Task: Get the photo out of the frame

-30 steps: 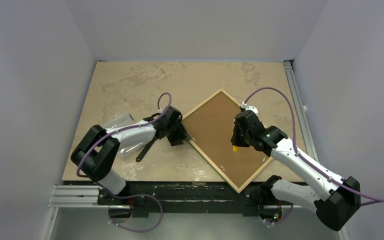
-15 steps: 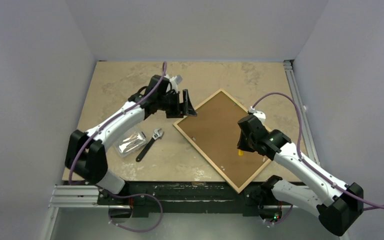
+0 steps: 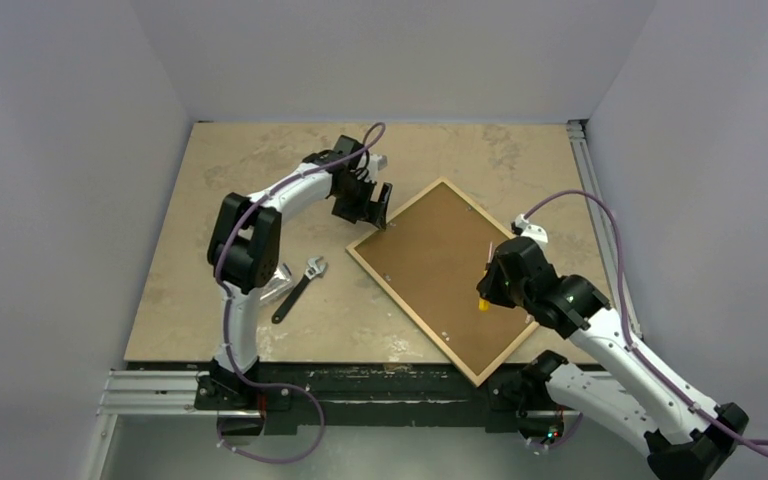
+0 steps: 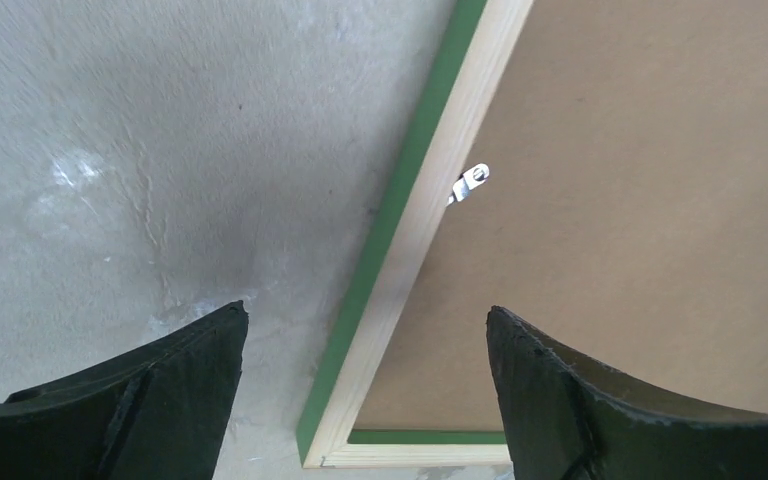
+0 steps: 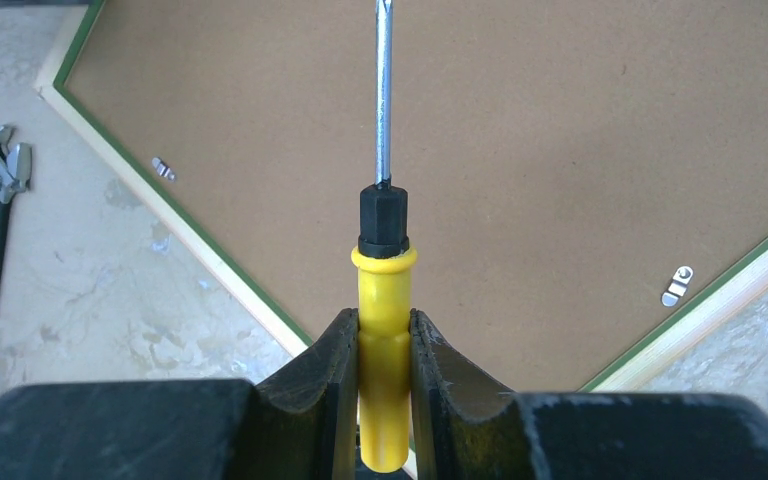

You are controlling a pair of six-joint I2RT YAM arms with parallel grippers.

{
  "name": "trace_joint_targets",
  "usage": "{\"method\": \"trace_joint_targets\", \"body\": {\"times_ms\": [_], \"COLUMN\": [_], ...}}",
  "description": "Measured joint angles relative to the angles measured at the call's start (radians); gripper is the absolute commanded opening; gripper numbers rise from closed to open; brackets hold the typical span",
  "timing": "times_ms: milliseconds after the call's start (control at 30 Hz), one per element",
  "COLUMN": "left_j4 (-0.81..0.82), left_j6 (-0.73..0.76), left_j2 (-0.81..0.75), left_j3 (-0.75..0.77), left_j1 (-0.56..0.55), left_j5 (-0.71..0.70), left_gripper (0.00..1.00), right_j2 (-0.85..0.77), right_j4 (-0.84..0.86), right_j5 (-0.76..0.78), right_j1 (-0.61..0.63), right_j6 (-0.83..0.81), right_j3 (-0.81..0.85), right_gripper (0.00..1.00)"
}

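The left gripper will next move down toward the frame's corner nearest the wrench and close across the frame's pale wood edge (image 3: 363, 238) (image 4: 368, 350) there, because that part of the edge is clear of the clip.
The frame (image 3: 414, 316) lies face down on the table, its pale wood back edges and green moulding (image 4: 400, 190) showing. The brown backing board (image 3: 440, 265) fills it, and the photo is hidden under the board. My left gripper (image 3: 372, 208) is open and empty. It hovers over the frame's upper-left edge near the left corner, its jaws (image 4: 365, 312) straddling that edge. My right gripper (image 3: 490, 290) is shut on a yellow-handled screwdriver (image 5: 382, 300), held above the board's right part with the shaft pointing across the board.
Small metal clips sit at the frame's inner edge (image 4: 470, 182) (image 5: 163, 168) (image 5: 676, 285). A black wrench (image 3: 298, 288) and a clear plastic bag of shiny metal pieces (image 3: 278, 283) lie left of the frame. A metal rail (image 3: 585, 180) runs along the table's right side.
My left gripper has left the frame's left corner, swung away from the base and now hovers over the upper-left edge. My right gripper has drawn back to the right with the screwdriver.
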Motion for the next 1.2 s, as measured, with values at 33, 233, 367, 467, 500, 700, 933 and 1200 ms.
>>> {"method": "trace_joint_targets", "body": {"times_ms": [33,233,367,467,500,700,933,1200], "left_j4": [-0.002,-0.052,-0.091,-0.136,-0.143,-0.159,-0.201,-0.212], "left_j6": [0.009,0.032,0.037,0.041,0.042,0.059,0.062,0.018], "left_j2": [0.018,0.038,0.051,0.082,0.083,0.085,0.102,0.092], "left_j3": [0.003,0.008,0.021,0.062,0.069,0.082,0.116,0.1], "left_j1": [-0.001,-0.017,-0.035,-0.054,-0.056,-0.081,-0.082,-0.007], "left_j5": [0.0,-0.056,-0.124,-0.164,-0.176,-0.235,-0.234,-0.238], "left_gripper": [0.84,0.58,0.43,0.42,0.43,0.19,0.0,0.0], "right_j2": [-0.007,-0.016,-0.015,0.0,0.006,0.028,0.004,-0.004], "right_j4": [-0.001,-0.008,0.001,0.008,0.01,0.008,0.008,0.008], "right_j5": [-0.004,-0.008,-0.014,-0.016,-0.016,-0.018,-0.024,-0.021], "right_j1": [0.0,0.0,0.0,0.0,0.0,0.0,0.0,0.0], "right_j6": [0.001,0.004,0.004,0.004,0.004,0.003,0.004,0.004], "right_j3": [0.0,0.0,-0.002,-0.002,-0.002,-0.002,-0.002,-0.002], "right_gripper": [0.0,0.0,0.0,0.0,0.0,0.0,0.0,0.0]}}
